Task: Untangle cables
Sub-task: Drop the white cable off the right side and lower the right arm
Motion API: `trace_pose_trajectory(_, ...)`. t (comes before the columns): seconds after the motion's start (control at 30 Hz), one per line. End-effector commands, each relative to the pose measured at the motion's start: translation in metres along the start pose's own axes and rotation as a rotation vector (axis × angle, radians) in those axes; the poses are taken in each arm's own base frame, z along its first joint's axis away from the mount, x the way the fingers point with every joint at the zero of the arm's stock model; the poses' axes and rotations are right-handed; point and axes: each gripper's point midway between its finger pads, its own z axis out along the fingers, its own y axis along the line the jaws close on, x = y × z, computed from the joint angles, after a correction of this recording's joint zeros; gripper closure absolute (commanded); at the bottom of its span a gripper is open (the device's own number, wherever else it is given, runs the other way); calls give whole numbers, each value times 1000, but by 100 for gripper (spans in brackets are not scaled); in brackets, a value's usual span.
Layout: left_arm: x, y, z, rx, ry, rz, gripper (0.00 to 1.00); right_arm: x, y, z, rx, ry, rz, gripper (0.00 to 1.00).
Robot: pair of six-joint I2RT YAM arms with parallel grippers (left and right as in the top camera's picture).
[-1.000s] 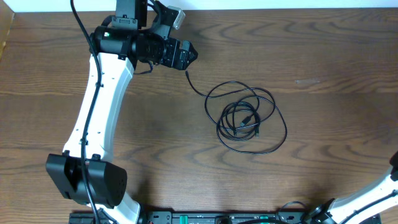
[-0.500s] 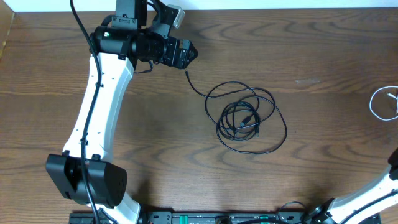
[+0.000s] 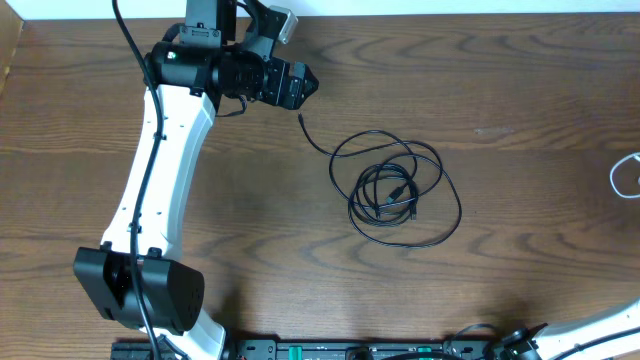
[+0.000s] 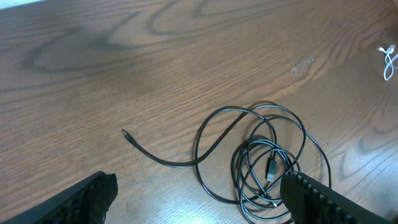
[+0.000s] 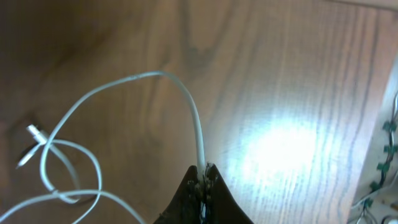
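Observation:
My right gripper needs to carry the white cable (image 3: 612, 178) farther to the right in the overhead view next and release it, since it lies clear of the black coil.
A black cable (image 3: 400, 190) lies in a loose coil of overlapping loops at mid-table, its free end (image 3: 303, 118) trailing up-left. In the left wrist view the same black cable (image 4: 261, 155) lies just ahead of my left gripper (image 4: 199, 182), which is open with nothing between its fingers. From overhead, the left gripper (image 3: 308, 88) hovers just above that free end. A white cable (image 3: 612, 178) loops in at the right edge. My right gripper (image 5: 203, 168) is shut on the white cable (image 5: 193, 118), whose plug (image 5: 34, 130) dangles to the left.
The left arm's white link (image 3: 160, 170) crosses the left part of the wooden table (image 3: 520, 90). Arm bases and wiring (image 3: 330, 350) line the front edge. The white cable also shows far right in the left wrist view (image 4: 388, 59).
The white cable came into the overhead view at the right edge half a second ago and has since slid further right. The left arm and the black coil have not moved.

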Motion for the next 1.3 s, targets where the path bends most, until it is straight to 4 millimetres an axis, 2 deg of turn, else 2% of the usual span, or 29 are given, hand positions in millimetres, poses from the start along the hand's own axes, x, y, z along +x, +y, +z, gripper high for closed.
trace_pose_trajectory(0.0,-7,-9,-11,18,-35,23,11,0,-9,4,5,5,33,99)
trace_pose_trajectory(0.33,-11,-11,-11,33,-55,34,11,2,-15,6,41,4,48,99)
trace_pose_trajectory(0.63,-14,-11,-11,31,-67,41,11,-5,-69,11,91,33,206,99)
trace_pose_trajectory(0.7,-16,-11,-12,30,-74,55,11,-9,-81,6,67,31,246,99)
trace_pose_trajectory(0.87,-20,-10,-12,27,-90,66,11,-21,-105,-18,7,-24,319,99)
trace_pose_trajectory(0.93,-22,-10,-12,27,-95,69,11,-23,-107,-28,-5,-45,327,99)
trace_pose_trajectory(1.03,-24,-10,-12,25,-105,74,11,-22,-105,-30,-5,-49,318,99)
trace_pose_trajectory(1.17,-24,-9,-11,25,-104,85,11,-16,-100,-19,21,-42,296,99)
trace_pose_trajectory(1.27,-22,-8,-8,26,-96,80,11,-9,-98,-8,28,-20,288,95)
